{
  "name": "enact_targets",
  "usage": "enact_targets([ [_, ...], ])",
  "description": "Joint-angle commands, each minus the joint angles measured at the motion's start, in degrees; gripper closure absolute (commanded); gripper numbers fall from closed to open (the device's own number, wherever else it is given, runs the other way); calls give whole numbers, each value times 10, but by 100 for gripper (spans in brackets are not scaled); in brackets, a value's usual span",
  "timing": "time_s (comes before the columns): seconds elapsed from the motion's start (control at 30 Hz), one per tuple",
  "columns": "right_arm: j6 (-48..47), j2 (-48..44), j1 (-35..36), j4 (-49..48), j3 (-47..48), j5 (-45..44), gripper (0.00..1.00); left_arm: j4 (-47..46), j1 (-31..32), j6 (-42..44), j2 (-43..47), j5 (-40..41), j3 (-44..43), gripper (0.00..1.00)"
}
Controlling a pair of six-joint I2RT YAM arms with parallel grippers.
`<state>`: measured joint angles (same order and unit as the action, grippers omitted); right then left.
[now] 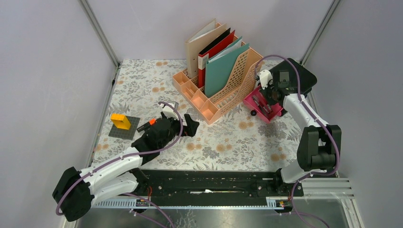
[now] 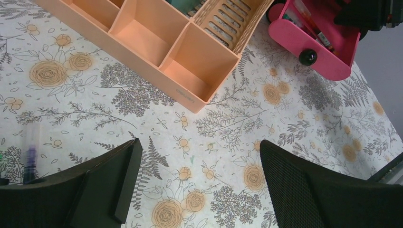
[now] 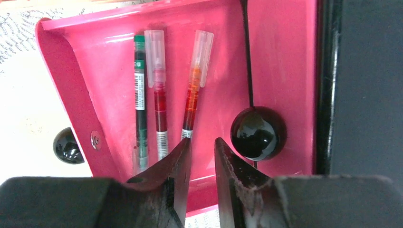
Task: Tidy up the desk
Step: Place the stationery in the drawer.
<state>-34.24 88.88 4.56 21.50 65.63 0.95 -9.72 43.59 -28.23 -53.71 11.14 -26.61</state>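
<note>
I need to move my left gripper toward the left in the wrist view next and lower it onto the purple pen's body (image 2: 30,163), because only bare cloth is between its fingers.
The desk (image 1: 228,142) is covered by a whitish cloth with grey leaves and orange flowers. My left gripper (image 1: 190,126) hovers over its middle, open and empty; in the left wrist view (image 2: 199,145) only bare cloth lies between the jaws. A clear-capped pen with purple ink (image 2: 31,156) lies on the cloth just left of it. My right gripper (image 1: 266,99) is over the pink tray (image 1: 256,110), its jaws (image 3: 203,141) a narrow gap apart with nothing between them. Three pens lie in the tray: green (image 3: 139,95), red (image 3: 159,90) and orange (image 3: 194,85).
A peach file rack (image 1: 216,102) with several folders stands at the back centre, its front compartments (image 2: 152,35) empty. A yellow block (image 1: 120,121) sits on a grey baseplate (image 1: 119,132) at the left. A black box (image 1: 297,76) stands behind the tray. Grey walls surround the desk.
</note>
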Motion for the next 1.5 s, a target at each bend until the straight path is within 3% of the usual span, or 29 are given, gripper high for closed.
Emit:
enact_targets([
  [0.0,1,-17,5,-11,31,-11,68,-7,-7,13,19,12,-3,1],
  [0.2,32,-46,5,47,75,75,64,8,-13,14,26,15,-6,1],
  [0.4,78,-107,5,127,86,333,58,58,-30,14,18,28,-19,1],
  [0.57,32,-161,3,128,21,502,50,107,-55,3,-1,42,-32,1],
  [0.93,22,-169,-9,107,-22,539,50,194,-120,-32,-87,80,-63,2],
  [1.23,18,-169,-9,107,-27,539,50,197,-172,-54,-173,50,-73,23],
  [1.3,18,-167,-9,107,-27,539,50,208,-173,-51,-188,59,-81,34],
  [1.47,18,-165,-9,105,-30,537,50,233,-173,-49,-219,93,-99,36],
])
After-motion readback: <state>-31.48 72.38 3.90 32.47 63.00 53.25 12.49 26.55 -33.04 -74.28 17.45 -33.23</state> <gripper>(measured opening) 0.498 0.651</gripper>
